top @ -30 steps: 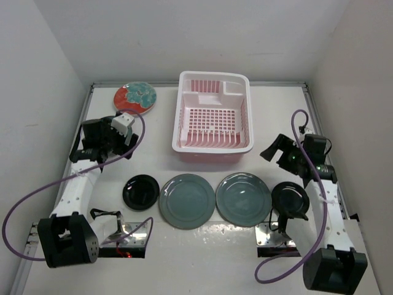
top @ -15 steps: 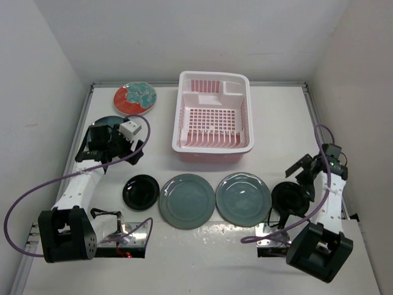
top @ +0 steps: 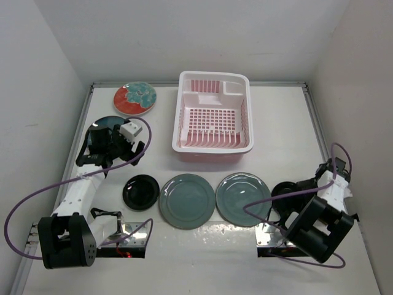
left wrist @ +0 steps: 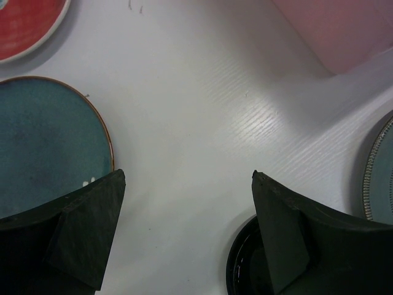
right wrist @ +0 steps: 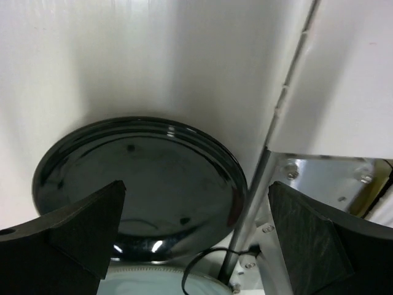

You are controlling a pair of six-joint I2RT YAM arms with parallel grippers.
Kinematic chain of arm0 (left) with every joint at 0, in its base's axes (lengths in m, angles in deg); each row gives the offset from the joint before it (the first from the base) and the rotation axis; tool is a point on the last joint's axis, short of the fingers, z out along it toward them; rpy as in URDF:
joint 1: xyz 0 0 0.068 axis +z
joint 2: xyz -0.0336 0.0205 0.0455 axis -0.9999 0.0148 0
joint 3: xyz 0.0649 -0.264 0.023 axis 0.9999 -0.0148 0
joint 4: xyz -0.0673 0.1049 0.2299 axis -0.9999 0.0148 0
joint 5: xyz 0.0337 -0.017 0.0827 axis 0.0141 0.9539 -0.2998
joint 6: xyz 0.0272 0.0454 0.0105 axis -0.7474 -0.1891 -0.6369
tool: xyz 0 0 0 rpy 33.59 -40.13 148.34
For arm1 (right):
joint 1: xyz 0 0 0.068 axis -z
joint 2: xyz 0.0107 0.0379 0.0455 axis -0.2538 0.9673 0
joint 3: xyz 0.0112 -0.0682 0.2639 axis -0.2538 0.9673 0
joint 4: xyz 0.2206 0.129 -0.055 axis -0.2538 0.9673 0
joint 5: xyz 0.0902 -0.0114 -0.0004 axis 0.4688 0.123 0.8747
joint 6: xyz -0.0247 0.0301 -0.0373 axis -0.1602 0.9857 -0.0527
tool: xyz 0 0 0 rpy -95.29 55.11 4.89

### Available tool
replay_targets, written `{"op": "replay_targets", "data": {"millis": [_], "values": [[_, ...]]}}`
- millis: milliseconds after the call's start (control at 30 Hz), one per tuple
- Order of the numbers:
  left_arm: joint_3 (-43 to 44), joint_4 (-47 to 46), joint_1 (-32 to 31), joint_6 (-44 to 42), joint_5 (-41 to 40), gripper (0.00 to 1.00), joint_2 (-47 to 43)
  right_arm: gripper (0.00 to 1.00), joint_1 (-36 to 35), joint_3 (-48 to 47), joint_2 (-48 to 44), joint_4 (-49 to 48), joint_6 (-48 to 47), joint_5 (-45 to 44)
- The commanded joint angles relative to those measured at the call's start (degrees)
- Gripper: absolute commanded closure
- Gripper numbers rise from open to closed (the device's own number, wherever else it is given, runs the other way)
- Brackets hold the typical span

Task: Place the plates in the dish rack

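My right gripper turns and goes down next, moving outward onto the black plate's rim (right wrist: 142, 121) by the side, since a grey-teal plate crowds the black plate's opposite rim.
The pink-and-white dish rack (top: 214, 110) stands at the back centre with no plates in it. A red plate with a pale blue centre (top: 134, 98) lies left of it. A darker teal plate (top: 103, 125) lies partly under my left arm. Along the front lie a small black plate (top: 141, 191), two grey-teal plates (top: 186, 200) (top: 243, 198) and a second black plate (top: 287, 194). My left gripper (top: 113, 152) (left wrist: 188, 175) is open over bare table between the teal plate (left wrist: 43, 147) and the black plate (left wrist: 242, 264). My right gripper (top: 308, 184) (right wrist: 196, 184) is open just above the right black plate (right wrist: 135, 178).
White walls close in the table on three sides. Purple cables loop from both arms. The metal base mounts (top: 126, 236) (top: 273, 236) sit at the near edge, and one shows beside the right black plate (right wrist: 319, 184).
My right arm has folded back to the near right, bringing its gripper down over the right black plate. My left arm has drawn back slightly, uncovering the darker teal plate.
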Motion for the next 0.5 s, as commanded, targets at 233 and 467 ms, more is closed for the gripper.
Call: {"op": "replay_targets", "data": {"millis": [233, 467], "values": [[0.65, -2.61, -1.11, 0.89, 0.34, 0.12, -2.26, 0.12, 0.16, 7.8, 6.42, -15.7, -0.08, 9.48], [2.41, -0.94, -1.64, 0.89, -0.81, 0.12, -2.79, 0.42, -0.11, 11.84, 7.75, -28.17, -5.0, 18.89]]}}
